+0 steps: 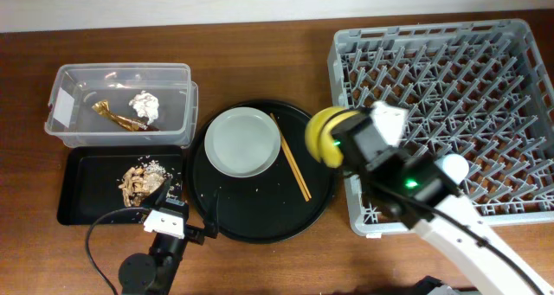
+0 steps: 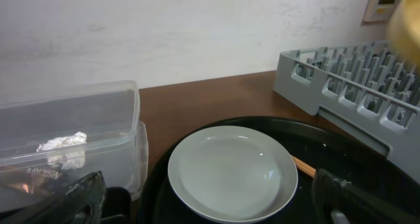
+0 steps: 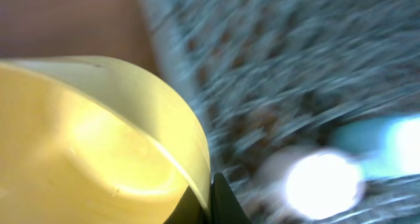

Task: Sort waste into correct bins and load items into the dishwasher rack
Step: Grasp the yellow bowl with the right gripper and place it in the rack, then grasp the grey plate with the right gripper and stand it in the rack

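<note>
The rack's empty wires are below my right gripper and to its right in the overhead view. I will carry the bowl (image 1: 322, 135) over, lower it and let it go.
My right gripper (image 1: 339, 144) is shut on the rim of the yellow bowl (image 1: 322, 135) and holds it tilted at the left edge of the grey dishwasher rack (image 1: 450, 61). In the right wrist view the bowl (image 3: 98, 138) fills the left, the jaws (image 3: 213, 199) pinch its rim, and the rack (image 3: 289, 66) is blurred. The pale grey plate (image 1: 242, 142) and the chopsticks (image 1: 291, 168) lie on the round black tray (image 1: 260, 217). My left gripper (image 1: 164, 212) is open and empty at the table's front, facing the plate (image 2: 230, 171).
The clear tub (image 1: 78, 74) holds the white tissue (image 1: 145, 105) and the gold-brown wrapper (image 1: 121, 118). The shallow black tray (image 1: 82, 191) holds food scraps (image 1: 140, 179). A blurred light blue shape (image 3: 377, 140) and a bright pale one (image 3: 321, 178) lie in the rack.
</note>
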You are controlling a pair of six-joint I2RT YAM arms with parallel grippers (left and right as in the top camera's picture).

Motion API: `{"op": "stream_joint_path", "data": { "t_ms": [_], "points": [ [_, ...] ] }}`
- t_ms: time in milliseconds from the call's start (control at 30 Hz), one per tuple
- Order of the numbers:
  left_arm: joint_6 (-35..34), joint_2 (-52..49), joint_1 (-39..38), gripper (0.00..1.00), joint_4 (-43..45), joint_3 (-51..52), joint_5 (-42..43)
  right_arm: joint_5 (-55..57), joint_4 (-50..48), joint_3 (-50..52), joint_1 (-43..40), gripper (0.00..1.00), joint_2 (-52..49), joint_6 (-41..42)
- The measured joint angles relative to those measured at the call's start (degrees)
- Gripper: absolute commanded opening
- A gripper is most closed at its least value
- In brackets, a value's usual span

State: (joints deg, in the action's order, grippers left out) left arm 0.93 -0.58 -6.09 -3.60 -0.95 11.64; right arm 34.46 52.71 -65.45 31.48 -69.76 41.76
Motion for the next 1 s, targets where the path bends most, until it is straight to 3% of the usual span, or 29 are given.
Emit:
{"op": "stream_joint_path", "data": {
  "t_ms": [133,233,400,533,600,633,733,800,833,900,933,1000],
  "points": [
    [0.0,0.0,0.0,0.99,0.1,0.0,0.2,21.2,-11.0,-0.1,-15.9,0.04,-2.9,-8.7],
    [0.0,0.0,0.0,0.99,0.0,0.0,0.2,24.3,-22.5,0.0,-24.9,0.04,-12.7,-20.8],
    [0.0,0.0,0.0,0.99,0.0,0.0,0.2,26.6,-29.5,0.0,-27.2,0.04,-25.7,-32.8],
    [0.0,0.0,0.0,0.99,0.0,0.0,0.2,32.4,-28.4,-0.5,-23.6,0.04,-29.9,-35.8],
    [0.0,0.0,0.0,0.99,0.0,0.0,0.2,33.9,-23.7,-0.7,-20.0,0.6,-30.1,-35.9],
    [0.0,0.0,0.0,0.99,0.0,0.0,0.2,33.6,-21.7,-0.7,-18.2,0.74,-30.6,-36.5],
    [0.0,0.0,0.0,0.99,0.0,0.0,0.2,32.7,-18.5,-0.7,-11.9,0.77,-30.5,-37.3],
    [0.0,0.0,0.0,1.0,0.0,0.0,0.2,23.4,-10.9,-3.4,-5.0,0.68,-25.2,-36.3],
    [0.0,0.0,0.0,0.99,0.0,0.0,0.2,9.4,-3.4,-8.2,-1.8,0.68,-22.0,-32.7],
    [0.0,0.0,0.0,0.99,0.0,0.0,0.2,-9.9,-2.3,-12.1,1.2,0.66,-18.2,-27.2],
    [0.0,0.0,0.0,0.99,0.0,0.0,0.2,-22.4,-3.7,-12.6,2.7,0.65,-17.7,-21.5],
    [0.0,0.0,0.0,0.99,0.0,0.0,0.2,-35.6,-4.5,-11.7,6.5,0.63,-21.8,-7.3]
  ]
}}
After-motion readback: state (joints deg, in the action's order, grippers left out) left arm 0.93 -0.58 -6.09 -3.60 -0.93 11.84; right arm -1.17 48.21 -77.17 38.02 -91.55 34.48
